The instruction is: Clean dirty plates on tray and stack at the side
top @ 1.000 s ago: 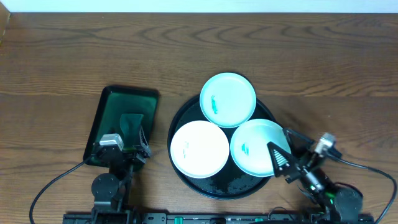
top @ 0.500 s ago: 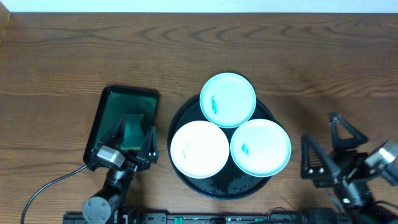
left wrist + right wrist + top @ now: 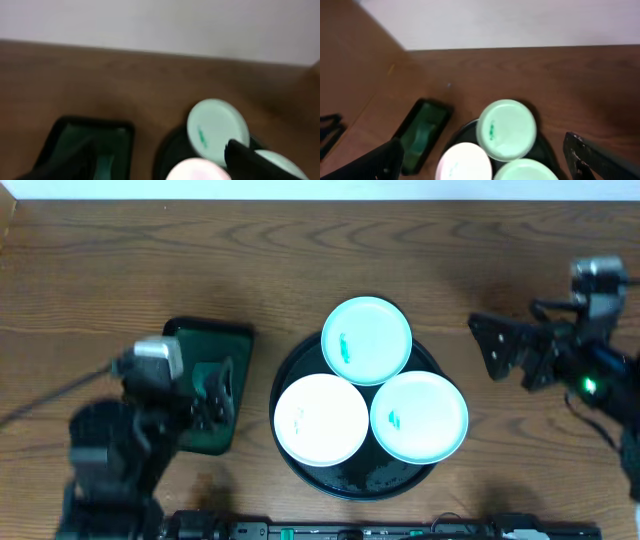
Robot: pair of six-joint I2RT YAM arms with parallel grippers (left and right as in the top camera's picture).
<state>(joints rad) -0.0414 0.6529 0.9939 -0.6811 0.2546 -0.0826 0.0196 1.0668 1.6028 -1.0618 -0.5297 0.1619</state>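
The open left gripper tips and moves down into the dark green tray onto the teal pad (image 3: 204,373) (image 3: 104,166) next, because the plates still carry teal smears.
Three small pale mint plates lie on the round black tray (image 3: 289,370): a far one (image 3: 366,341) and a right one (image 3: 419,417), each with a teal smear, and a whiter left one (image 3: 321,420) with faint marks. My left gripper (image 3: 208,392) is open and empty, raised over the dark green tray left of the plates. My right gripper (image 3: 497,350) is open and empty, raised over the table right of the far plate. The left wrist view is blurred and shows the far plate (image 3: 217,130). The right wrist view shows all three plates, the far one (image 3: 506,129) in the middle.
A dark green rectangular tray (image 3: 178,337) with a teal pad inside sits left of the black tray; it also shows in the right wrist view (image 3: 422,131). Cables trail at the left and right edges. Bare wood lies behind the trays.
Both arms have risen from the table's front edge. The right gripper swung back and to the right, away from the right plate. The left arm moved up and left. The plates have not moved.
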